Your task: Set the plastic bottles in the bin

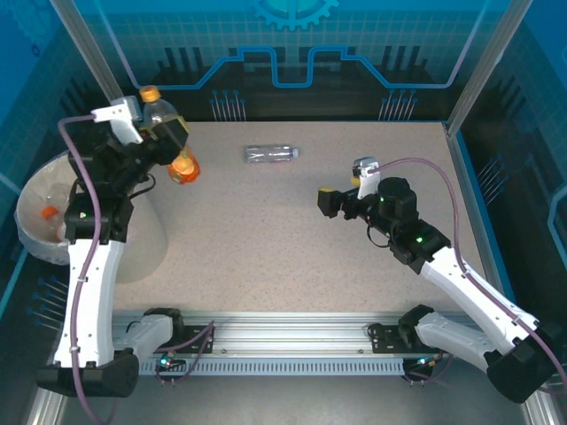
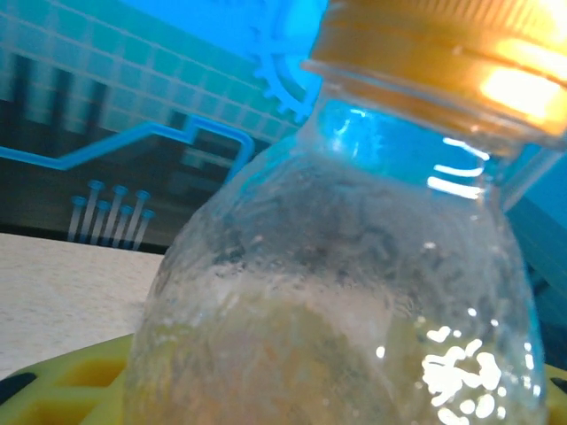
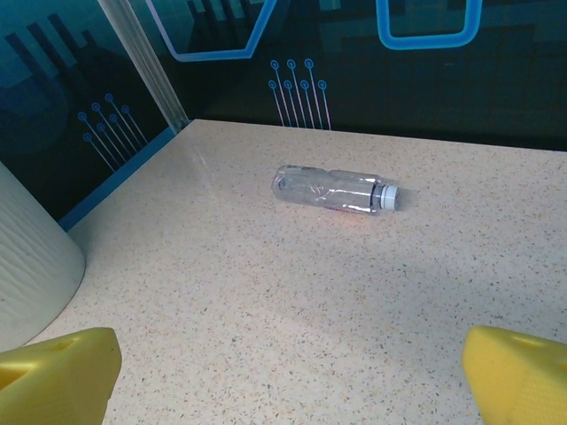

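The orange-capped bottle still hangs outside the bin's rim, so next my left gripper will swing sideways over the bin's opening (image 1: pixel 53 205) to release it.
My left gripper (image 1: pixel 168 135) is shut on an orange-capped bottle (image 1: pixel 183 166), held in the air at the back left, just right of the bin (image 1: pixel 35 190). In the left wrist view this bottle (image 2: pixel 354 292) looms close, its orange cap (image 2: pixel 443 53) at the top and a yellow finger (image 2: pixel 62 385) beneath it. An orange-capped bottle (image 1: pixel 50 213) lies inside the bin. A clear bottle (image 1: pixel 270 154) lies on its side at the back middle of the table. My right gripper (image 1: pixel 331 202) hangs open over the table's right half, facing that clear bottle (image 3: pixel 332 190), which lies well ahead of its fingers (image 3: pixel 53 372).
The bin's cream wall (image 3: pixel 27 266) stands at the left edge of the right wrist view. Glass panels and a metal post (image 1: pixel 89 53) close off the back and sides. Bare speckled table (image 1: pixel 292 257) spreads between the two arms.
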Robot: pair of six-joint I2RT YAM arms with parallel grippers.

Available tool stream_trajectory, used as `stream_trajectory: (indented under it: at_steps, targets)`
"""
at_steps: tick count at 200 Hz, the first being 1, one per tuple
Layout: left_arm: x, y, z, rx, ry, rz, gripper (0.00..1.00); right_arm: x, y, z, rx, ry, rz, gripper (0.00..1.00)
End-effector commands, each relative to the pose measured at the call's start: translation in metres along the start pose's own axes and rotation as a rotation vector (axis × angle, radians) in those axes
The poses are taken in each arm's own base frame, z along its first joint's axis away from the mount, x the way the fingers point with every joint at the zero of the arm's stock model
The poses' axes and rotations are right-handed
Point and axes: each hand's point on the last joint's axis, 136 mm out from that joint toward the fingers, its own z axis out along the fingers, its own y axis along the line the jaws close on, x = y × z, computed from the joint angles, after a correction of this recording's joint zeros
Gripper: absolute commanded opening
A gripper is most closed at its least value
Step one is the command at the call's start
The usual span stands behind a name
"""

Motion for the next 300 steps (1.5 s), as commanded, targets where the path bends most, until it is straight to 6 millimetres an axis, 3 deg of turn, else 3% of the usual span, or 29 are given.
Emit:
stream_trajectory:
  at_steps: [1, 30, 55, 62, 114, 143, 169, 202, 226, 271, 300]
  targets:
    - [-0.025, 0.029, -0.018, -0.145, -0.079, -0.075, 0.46, -0.02, 0.009, -0.001, -0.018, -0.052, -0.019, 1.0]
    - [-0.053, 0.079, -0.046, -0.307, -0.192, -0.189, 0.44, -0.014, 0.008, 0.002, -0.011, -0.031, -0.023, 1.0]
    - [-0.067, 0.117, -0.069, -0.347, -0.261, -0.333, 0.45, -0.012, 0.007, 0.004, -0.004, -0.023, -0.033, 1.0]
    - [-0.069, 0.13, -0.075, -0.362, -0.273, -0.371, 0.45, -0.024, 0.01, 0.001, -0.01, -0.047, -0.037, 1.0]
    - [-0.045, 0.209, -0.114, -0.565, -0.287, -0.55, 0.49, -0.023, 0.011, 0.006, -0.012, -0.026, -0.04, 1.0]
    - [-0.027, 0.236, -0.12, -0.637, -0.234, -0.595, 0.52, -0.025, 0.013, 0.008, -0.016, -0.021, -0.041, 1.0]
    - [-0.012, 0.246, -0.12, -0.673, -0.183, -0.619, 0.58, -0.026, 0.014, 0.011, -0.02, -0.016, -0.04, 1.0]
    - [-0.011, 0.246, -0.122, -0.689, -0.182, -0.619, 0.86, -0.026, 0.016, 0.016, -0.025, -0.006, -0.043, 1.0]
    - [-0.019, 0.239, -0.134, -0.738, -0.211, -0.573, 0.98, -0.027, 0.017, 0.018, -0.03, -0.002, -0.045, 1.0]
    - [-0.036, 0.222, -0.151, -0.796, -0.266, -0.502, 0.99, -0.024, 0.016, 0.02, -0.029, 0.008, -0.049, 1.0]
    - [-0.04, 0.205, -0.144, -0.757, -0.245, -0.464, 0.99, -0.022, 0.013, 0.02, -0.016, 0.012, -0.049, 1.0]
